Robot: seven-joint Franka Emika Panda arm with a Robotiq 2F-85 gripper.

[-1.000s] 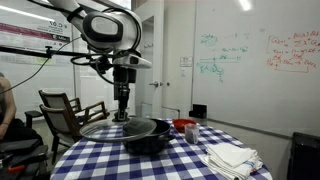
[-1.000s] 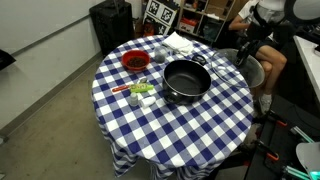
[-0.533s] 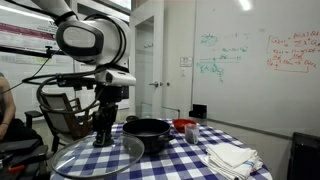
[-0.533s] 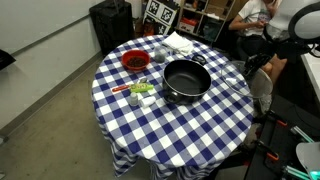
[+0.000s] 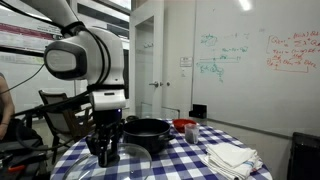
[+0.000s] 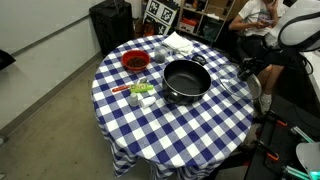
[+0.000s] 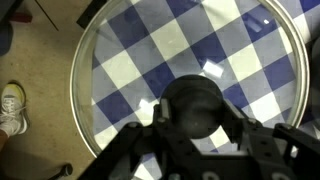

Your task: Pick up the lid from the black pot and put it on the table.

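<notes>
My gripper should next move to checkered cloth (image 7: 243, 72) below it and to its right in the wrist view, then lower and release the lid's knob, because floor is under the lid's rim.
The lid (image 7: 190, 40) is see-through glass with a metal rim and a black knob in the centre; the checkered cloth shows through it. My gripper (image 7: 196, 112) is shut on the knob. In an exterior view the gripper (image 5: 105, 148) holds the lid (image 5: 128, 155) low over the table's near edge, beside the black pot (image 5: 148, 129). In both exterior views the pot (image 6: 186, 80) stands open on the blue-and-white checkered table (image 6: 170, 125). In an exterior view the gripper (image 6: 246, 72) is at the table's rim. I cannot tell whether the lid touches the cloth.
A red bowl (image 6: 134, 61), small containers (image 6: 140, 92) and a white cloth (image 6: 182, 43) lie on the table. Past the table's edge are floor and a shoe (image 7: 12, 105). A wooden chair (image 5: 62, 108) stands behind the arm. A person (image 6: 250, 12) sits nearby.
The arm has carried the lid away from above the pot to the table's edge and lowered it close to the cloth. The pot has not moved.
</notes>
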